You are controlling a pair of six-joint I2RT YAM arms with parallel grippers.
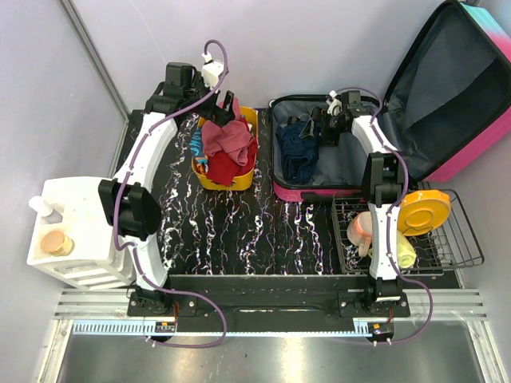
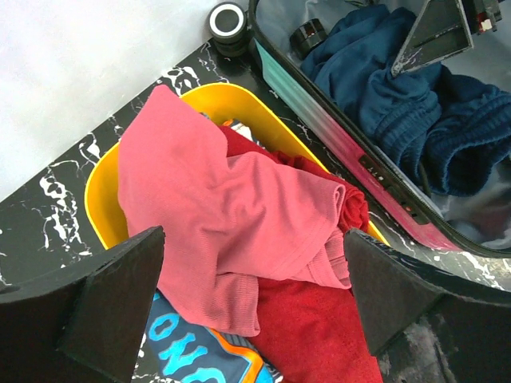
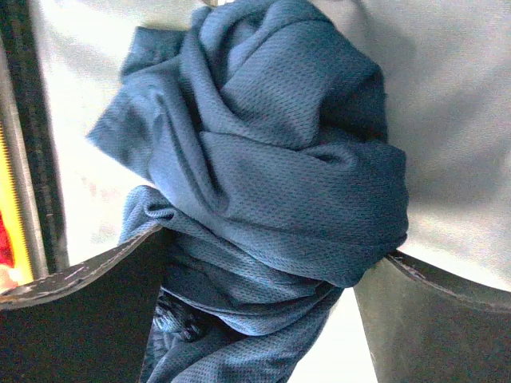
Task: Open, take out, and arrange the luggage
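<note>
My right gripper should stay low in the luggage base and next close on the bulging fold of the blue garment (image 1: 303, 140), already between its fingers.
The luggage (image 1: 276, 159) lies open at the back middle, its dark-lined lid (image 1: 447, 88) leaning up to the right. A crumpled blue mesh garment (image 1: 297, 148) lies in its base. My right gripper (image 1: 323, 128) is down inside the base; in the right wrist view it (image 3: 259, 267) is open, with the blue garment (image 3: 271, 159) bulging between the fingers. My left gripper (image 1: 223, 112) hovers over the yellow-orange bin (image 1: 251, 120); in the left wrist view it (image 2: 251, 263) is open and empty above a pink cloth (image 2: 223, 199) and a red towel (image 2: 319, 335).
A wire rack (image 1: 463, 239) at the front right holds an orange lid (image 1: 423, 211) and a pink cup (image 1: 361, 227). A white shelf unit (image 1: 80, 215) stands at the left. A blue printed garment (image 2: 192, 355) lies low in the bin. The suitcase rim (image 2: 335, 136) runs beside the bin.
</note>
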